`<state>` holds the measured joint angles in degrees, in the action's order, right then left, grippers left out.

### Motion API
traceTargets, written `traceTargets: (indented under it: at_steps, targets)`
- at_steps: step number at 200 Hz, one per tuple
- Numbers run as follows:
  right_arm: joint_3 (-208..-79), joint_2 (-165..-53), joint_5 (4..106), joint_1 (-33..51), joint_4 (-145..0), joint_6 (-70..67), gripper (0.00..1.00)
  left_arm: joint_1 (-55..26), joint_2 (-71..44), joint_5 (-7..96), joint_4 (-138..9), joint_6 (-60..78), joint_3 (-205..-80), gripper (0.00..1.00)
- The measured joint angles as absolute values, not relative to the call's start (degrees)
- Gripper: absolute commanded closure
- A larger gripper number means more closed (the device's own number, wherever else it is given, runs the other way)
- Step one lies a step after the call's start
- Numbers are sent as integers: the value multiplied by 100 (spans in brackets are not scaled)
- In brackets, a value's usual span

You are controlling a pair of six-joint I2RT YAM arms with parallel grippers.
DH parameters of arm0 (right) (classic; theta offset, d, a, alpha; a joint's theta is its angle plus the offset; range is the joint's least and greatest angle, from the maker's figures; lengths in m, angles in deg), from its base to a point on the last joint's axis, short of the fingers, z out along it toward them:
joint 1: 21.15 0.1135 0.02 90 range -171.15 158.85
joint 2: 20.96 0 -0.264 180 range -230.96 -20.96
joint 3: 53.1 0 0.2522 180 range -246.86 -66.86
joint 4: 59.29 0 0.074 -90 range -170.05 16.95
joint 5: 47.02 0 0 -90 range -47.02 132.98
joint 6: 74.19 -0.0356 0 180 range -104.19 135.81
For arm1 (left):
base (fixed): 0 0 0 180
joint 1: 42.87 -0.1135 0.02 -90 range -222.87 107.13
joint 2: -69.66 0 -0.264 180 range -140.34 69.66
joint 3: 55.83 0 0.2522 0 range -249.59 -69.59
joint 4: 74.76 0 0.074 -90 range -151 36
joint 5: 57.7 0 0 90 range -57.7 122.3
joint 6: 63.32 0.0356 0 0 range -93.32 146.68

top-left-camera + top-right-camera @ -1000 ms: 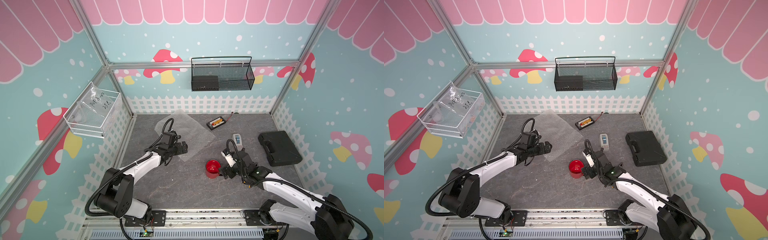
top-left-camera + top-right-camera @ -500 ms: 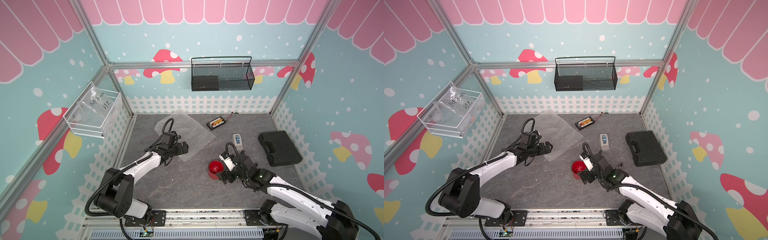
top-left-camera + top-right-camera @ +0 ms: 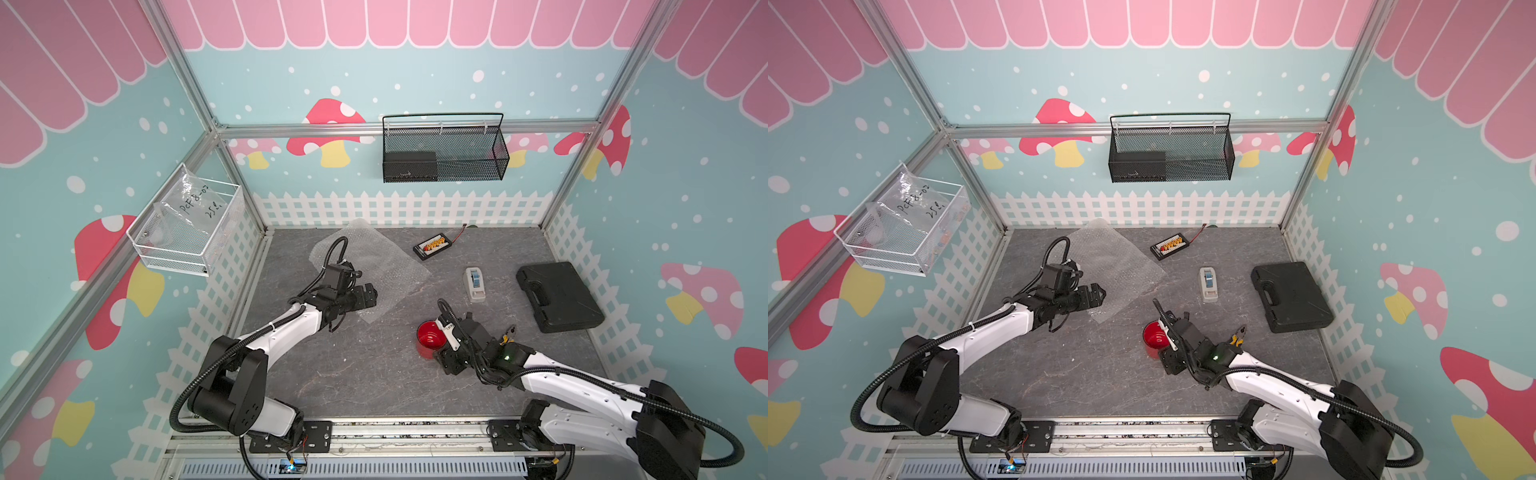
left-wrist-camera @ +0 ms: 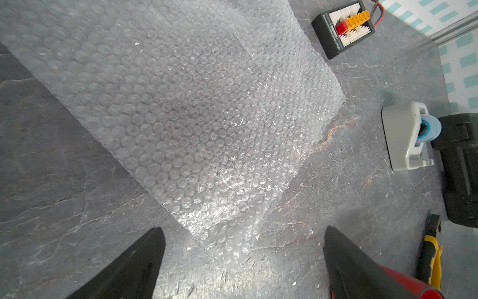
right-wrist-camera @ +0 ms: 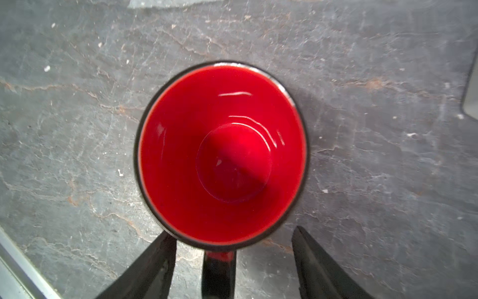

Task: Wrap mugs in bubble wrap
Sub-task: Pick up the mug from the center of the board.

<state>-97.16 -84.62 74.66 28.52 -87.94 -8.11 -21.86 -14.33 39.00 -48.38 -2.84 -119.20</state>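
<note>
My left gripper is above the sheet's near edge, which lies toward the white wire basket, so next it needs to move sideways and down onto that edge to close there.
The red mug stands upright on the grey slate floor, right of centre. In the right wrist view the mug is seen from above, with its dark handle between the fingers. My right gripper straddles that handle, open, with a gap on each side. The bubble wrap lies flat at the back left. My left gripper hovers open over the sheet's near corner, holding nothing.
A white tape dispenser, a black case and a connector board lie right of the sheet. Yellow-handled pliers rest beside my right wrist. A black mesh basket and a white wire basket hang on the walls.
My right gripper has come in over the mug's handle and its jaws have narrowed around it. The mug has shifted slightly to the right; the sheet and the left arm have stayed put.
</note>
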Motion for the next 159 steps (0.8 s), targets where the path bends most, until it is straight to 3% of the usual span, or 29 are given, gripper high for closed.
traceTargets:
  at_steps: [75,96,127,159]
  targets:
    - [-9681,-9024,7101,3033,-8342,-781,52,-2588,-1494,3816,-4825,-636,-11896,1]
    - [-9681,-9050,6965,3033,-8270,-720,65,-2942,-1658,3900,-4934,-832,-11837,1]
    - [-9684,-8880,6810,3037,-8244,-702,91,-3423,-2119,4118,-5183,-1123,-11804,5]
    - [-9699,-8528,6644,3033,-8412,-645,92,-3792,-2705,4302,-5433,-1412,-11885,19]
